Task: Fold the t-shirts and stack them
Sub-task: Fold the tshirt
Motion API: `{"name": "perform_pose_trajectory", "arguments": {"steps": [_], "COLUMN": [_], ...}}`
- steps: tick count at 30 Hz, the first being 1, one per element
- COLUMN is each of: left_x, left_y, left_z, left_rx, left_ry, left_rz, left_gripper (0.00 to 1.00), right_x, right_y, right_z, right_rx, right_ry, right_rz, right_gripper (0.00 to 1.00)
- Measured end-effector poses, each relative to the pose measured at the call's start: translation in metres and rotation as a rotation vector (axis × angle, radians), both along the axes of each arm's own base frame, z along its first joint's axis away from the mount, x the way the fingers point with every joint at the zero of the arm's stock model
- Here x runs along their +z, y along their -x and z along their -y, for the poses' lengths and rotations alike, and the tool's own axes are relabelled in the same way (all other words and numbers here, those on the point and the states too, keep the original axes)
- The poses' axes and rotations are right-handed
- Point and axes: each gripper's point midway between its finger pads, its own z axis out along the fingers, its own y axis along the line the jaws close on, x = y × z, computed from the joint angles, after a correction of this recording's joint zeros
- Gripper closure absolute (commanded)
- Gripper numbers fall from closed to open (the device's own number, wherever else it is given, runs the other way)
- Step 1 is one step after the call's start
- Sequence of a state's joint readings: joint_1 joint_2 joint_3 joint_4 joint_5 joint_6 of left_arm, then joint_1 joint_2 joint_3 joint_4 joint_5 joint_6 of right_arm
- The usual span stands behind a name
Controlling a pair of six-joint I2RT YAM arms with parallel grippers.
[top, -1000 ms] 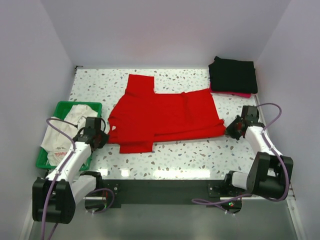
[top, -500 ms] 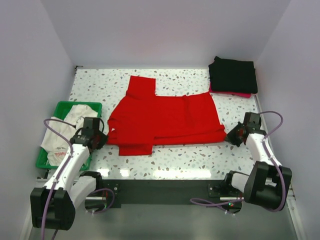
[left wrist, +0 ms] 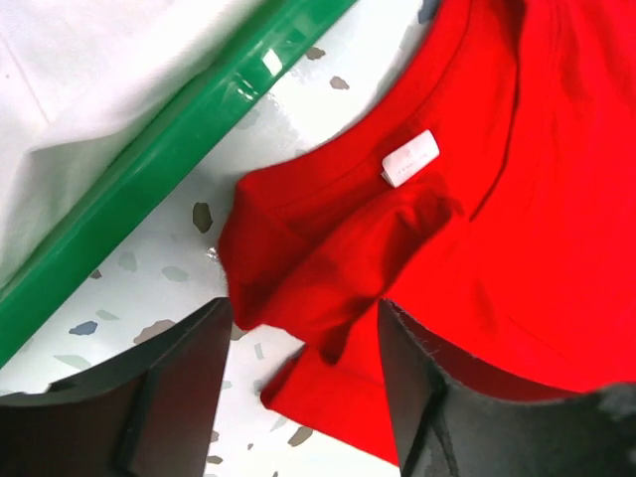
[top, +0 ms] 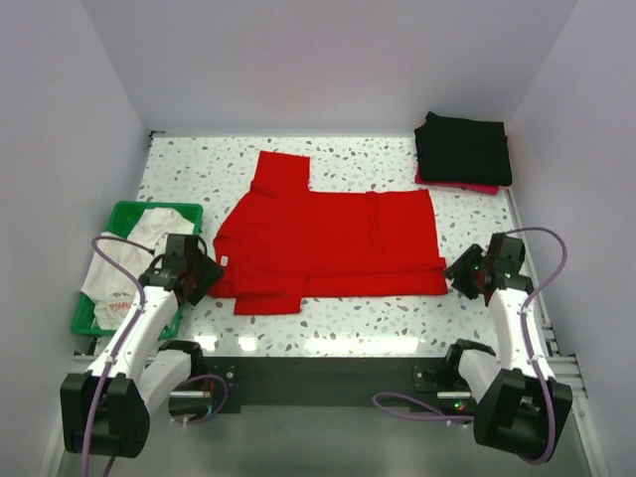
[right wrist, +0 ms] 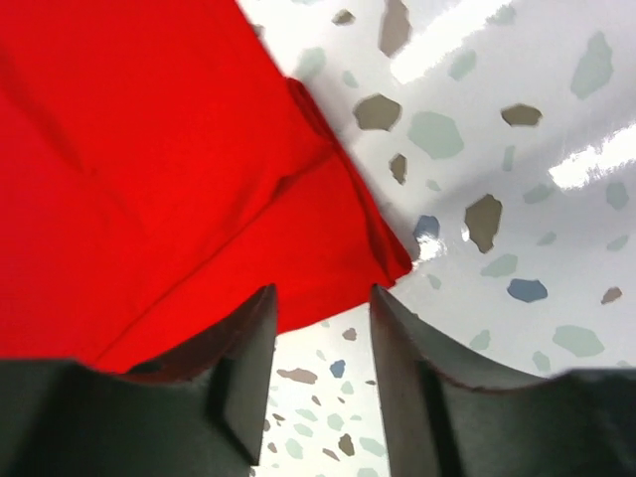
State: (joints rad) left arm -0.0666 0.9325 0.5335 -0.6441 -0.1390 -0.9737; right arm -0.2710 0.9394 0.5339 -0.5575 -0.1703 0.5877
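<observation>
My left gripper is to go back down, away from the basket, onto the corner of the red t-shirt's near flap, since that corner sticks out past the doubled part.
A bright red t-shirt (top: 333, 243) lies flat across the middle of the table, its near part doubled over. My left gripper (top: 206, 275) stands open at its collar end. In the left wrist view the collar and white label (left wrist: 409, 159) lie loose ahead of the left gripper (left wrist: 303, 333). My right gripper (top: 460, 273) is open just off the shirt's near right corner (right wrist: 383, 253), and nothing sits in the right gripper (right wrist: 323, 318). Black folded t-shirts (top: 463, 148) are stacked at the back right. A white t-shirt with red print (top: 121, 273) lies crumpled in the basket.
The green plastic basket (top: 120, 209) stands at the left edge, its rim (left wrist: 189, 139) close to my left fingers. A pink cloth edge (top: 484, 187) shows under the black stack. White walls close in the table on three sides.
Both grippers have opened and let go of the red t-shirt. Its near edge was drawn toward the arms and now lies flatter. The right arm has pulled back toward its base.
</observation>
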Motion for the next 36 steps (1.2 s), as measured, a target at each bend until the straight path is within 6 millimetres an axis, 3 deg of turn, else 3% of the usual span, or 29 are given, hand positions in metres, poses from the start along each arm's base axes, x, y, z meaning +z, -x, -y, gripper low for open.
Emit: {"name": "perform_pose_trajectory", "arguments": {"steps": [4,6,8,12,18,24,28,36], "left_x": [0.002,0.005,0.010,0.016,-0.003,-0.033,-0.033,-0.035], "left_y": [0.000,-0.001,-0.002,-0.001,0.014,0.042,0.044,0.048], "left_z": [0.003,0.006,0.011,0.030,0.043,0.054,0.063,0.067], "left_rx": [-0.025,-0.041,-0.064,-0.123,-0.145,-0.180,-0.187,-0.174], "left_ry": [0.006,0.010,0.011,0.018,0.033,0.027,0.041,0.054], "left_rz": [0.008,0.028,0.051,0.089,0.062,-0.013,0.014,0.010], "left_gripper": [0.32,0.32,0.31,0.31,0.31,0.31,0.33,0.48], "right_x": [0.023,0.037,0.046,0.053,0.040,0.007,-0.002,-0.008], "right_y": [-0.005,-0.007,-0.007,0.001,0.023,0.050,0.057,0.050], "right_z": [-0.007,-0.017,-0.033,-0.092,-0.173,-0.249,-0.287,-0.339], "right_rx": [0.070,0.124,0.197,0.433,0.708,0.929,0.999,1.043], "right_ry": [0.012,0.011,0.008,-0.023,-0.034,0.039,0.053,0.045], "right_rz": [0.105,0.174,0.222,0.257,0.228,0.145,0.159,0.196], "right_gripper": [0.40,0.39,0.40,0.42,0.43,0.44,0.45,0.47]}}
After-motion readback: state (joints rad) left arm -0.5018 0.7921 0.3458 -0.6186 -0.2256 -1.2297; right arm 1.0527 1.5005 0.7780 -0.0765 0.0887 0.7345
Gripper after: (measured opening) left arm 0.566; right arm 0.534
